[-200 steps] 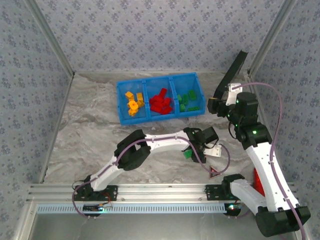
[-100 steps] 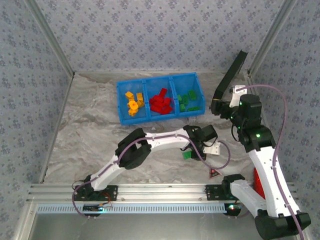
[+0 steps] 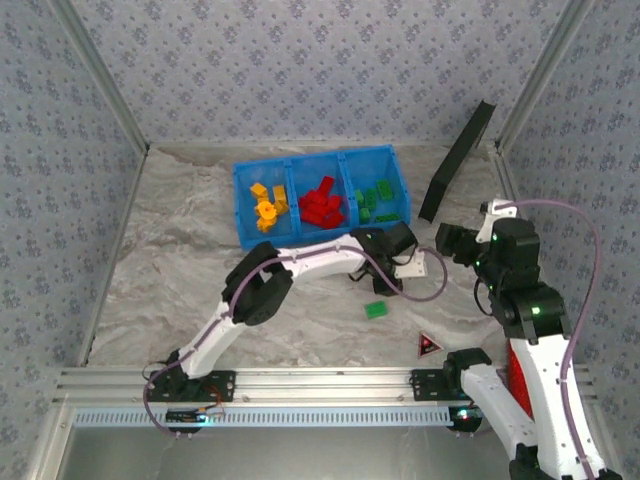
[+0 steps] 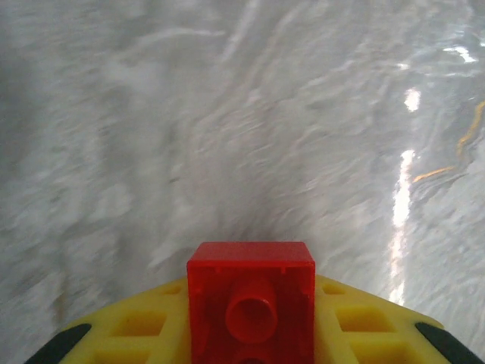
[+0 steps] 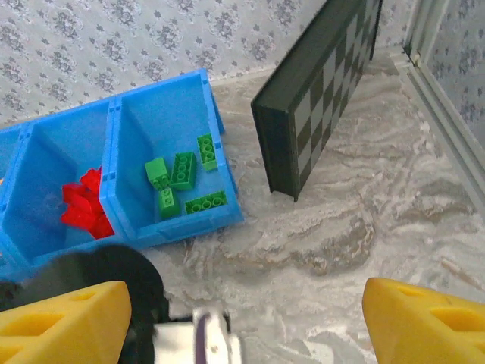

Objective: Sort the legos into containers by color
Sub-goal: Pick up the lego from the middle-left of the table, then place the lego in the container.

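The container of red legos is farther outward than my left gripper, so my left gripper needs to swing outward over the near side of the blue bin and release the red lego among the others of its color.
My left gripper (image 3: 366, 264) is shut on a red lego (image 4: 251, 303), whose hollow underside faces the left wrist camera between the yellow fingers (image 4: 356, 326). It hovers over bare table just in front of the blue bin (image 3: 243, 215). The bin's containers hold yellow legos (image 3: 267, 205), red legos (image 3: 322, 203) and green legos (image 3: 375, 200). One green lego (image 3: 376, 309) lies loose on the table. My right gripper (image 5: 242, 326) is open and holds nothing, right of the bin; it also shows from above (image 3: 450, 242). Below it is bare table (image 5: 83, 205).
A black checkered board (image 3: 457, 160) leans against the back wall to the right of the bin; its near corner (image 5: 318, 91) stands close to the bin's right end. A dark triangle with a red mark (image 3: 428, 345) lies near the front edge. The left arm's wrist (image 5: 114, 280) lies to the left of my right gripper.
The left gripper shut on the red lego and carried it back toward the bin, leaving the green lego on the table. The right arm drew away from the board, toward the near edge.
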`<action>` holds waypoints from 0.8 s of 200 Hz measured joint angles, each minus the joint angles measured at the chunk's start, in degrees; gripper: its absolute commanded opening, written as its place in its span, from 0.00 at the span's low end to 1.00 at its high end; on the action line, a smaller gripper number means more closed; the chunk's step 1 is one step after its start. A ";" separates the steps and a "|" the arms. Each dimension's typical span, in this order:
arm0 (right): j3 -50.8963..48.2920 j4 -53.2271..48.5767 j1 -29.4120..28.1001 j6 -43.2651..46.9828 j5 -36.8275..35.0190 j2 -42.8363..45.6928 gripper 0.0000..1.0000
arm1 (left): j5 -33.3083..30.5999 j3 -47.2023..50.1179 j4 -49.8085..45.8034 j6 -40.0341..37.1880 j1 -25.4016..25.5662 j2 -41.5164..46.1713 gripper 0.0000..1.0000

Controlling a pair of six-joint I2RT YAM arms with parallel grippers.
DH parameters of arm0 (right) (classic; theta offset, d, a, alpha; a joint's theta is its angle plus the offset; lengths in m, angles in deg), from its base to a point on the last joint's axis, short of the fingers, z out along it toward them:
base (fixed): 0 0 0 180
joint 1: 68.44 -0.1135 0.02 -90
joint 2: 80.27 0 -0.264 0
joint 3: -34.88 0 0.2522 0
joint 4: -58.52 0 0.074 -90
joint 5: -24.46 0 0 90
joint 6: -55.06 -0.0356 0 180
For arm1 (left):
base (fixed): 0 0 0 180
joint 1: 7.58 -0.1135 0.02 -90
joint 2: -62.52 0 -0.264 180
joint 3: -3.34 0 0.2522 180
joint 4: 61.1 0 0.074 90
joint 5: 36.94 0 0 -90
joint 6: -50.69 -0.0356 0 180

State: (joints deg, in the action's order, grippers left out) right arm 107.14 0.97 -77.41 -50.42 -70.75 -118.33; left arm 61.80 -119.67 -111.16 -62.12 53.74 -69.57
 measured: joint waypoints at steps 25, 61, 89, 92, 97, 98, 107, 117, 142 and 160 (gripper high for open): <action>-2.86 -1.36 0.00 -3.69 -0.09 2.97 0.82 | 1.07 0.15 -0.09 1.97 -3.39 4.74 0.24; -7.72 -1.92 0.00 -9.05 1.40 3.52 0.81 | 1.03 -0.57 0.11 5.03 -9.55 11.96 0.21; -11.74 -1.90 -0.07 -12.39 3.82 3.48 0.81 | -1.99 -2.62 0.33 8.24 -14.53 13.60 0.22; -12.17 -1.90 -0.11 -12.70 4.00 3.45 0.81 | -2.43 -2.89 0.31 8.63 -15.02 13.60 0.22; -13.07 -1.95 -0.17 -13.38 4.42 3.32 0.80 | -3.26 -3.32 0.11 9.35 -15.74 13.55 0.22; -13.20 -1.95 -0.17 -13.46 4.44 3.30 0.80 | -3.41 -3.52 -0.04 9.51 -15.98 13.53 0.22; -14.80 -1.90 -0.35 -14.69 5.03 3.06 0.80 | -4.76 -4.98 -1.05 10.95 -17.29 13.25 0.22; -16.85 -1.92 -0.74 -16.39 5.77 2.73 0.79 | -6.01 -7.21 -2.01 12.74 -18.71 12.59 0.22; -21.77 -1.88 -3.28 -21.16 7.39 1.81 0.79 | -7.82 -12.50 -3.76 17.20 -22.18 10.23 0.22; -24.35 -1.79 -6.36 -24.35 7.54 0.48 0.79 | -8.39 -17.14 -5.66 19.80 -24.50 7.04 0.22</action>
State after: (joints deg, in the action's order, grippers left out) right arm 82.80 -0.83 -83.77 -74.77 -63.21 -117.85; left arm 53.40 -136.80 -116.82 -42.32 29.24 -62.54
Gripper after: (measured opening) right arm 0.788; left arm 0.330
